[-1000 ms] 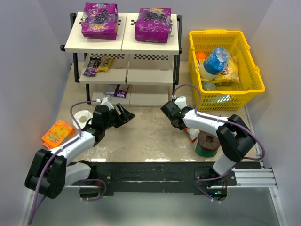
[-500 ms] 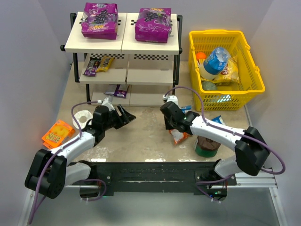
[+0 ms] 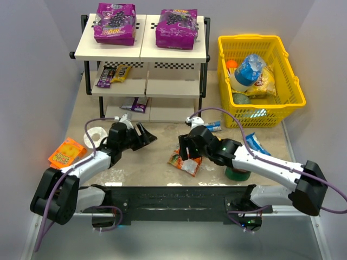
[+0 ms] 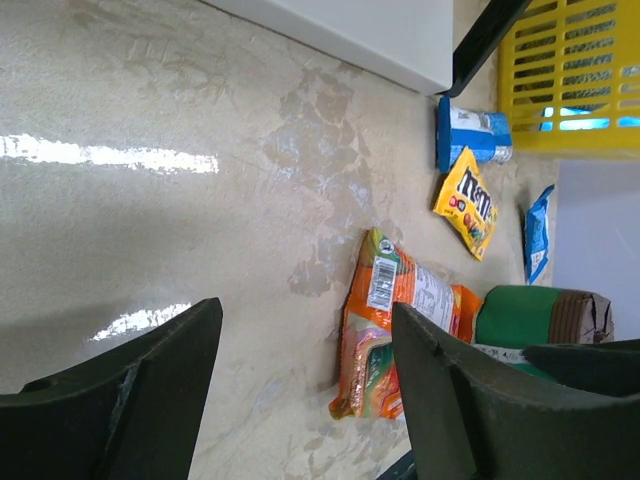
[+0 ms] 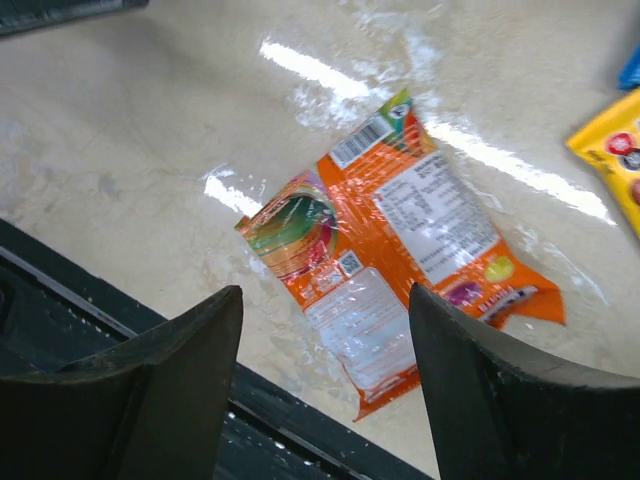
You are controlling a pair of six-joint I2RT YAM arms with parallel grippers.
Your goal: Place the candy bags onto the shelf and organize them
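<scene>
The orange bag's barcode edge faces the open fingers of the left gripper, so the robot will next move that gripper down and toward the right in the top view, onto that edge.
Two large purple candy bags lie on the top board of the shelf. Small dark-purple and yellow bags sit on the middle tier, and a small purple one on the bottom tier. An orange bag lies flat on the table, label side up. My right gripper hovers open just above it, holding nothing. My left gripper is open and empty, left of the orange bag. A yellow bag and blue bags lie by the basket.
A yellow basket with a blue-capped bottle stands at the right. A green roll sits under my right arm. An orange box and a white tape roll lie at the left. The black base rail runs along the near edge.
My right arm swung left, closed on the orange bag, brought it toward the table's middle, then opened and let it go. The left arm barely moved.
</scene>
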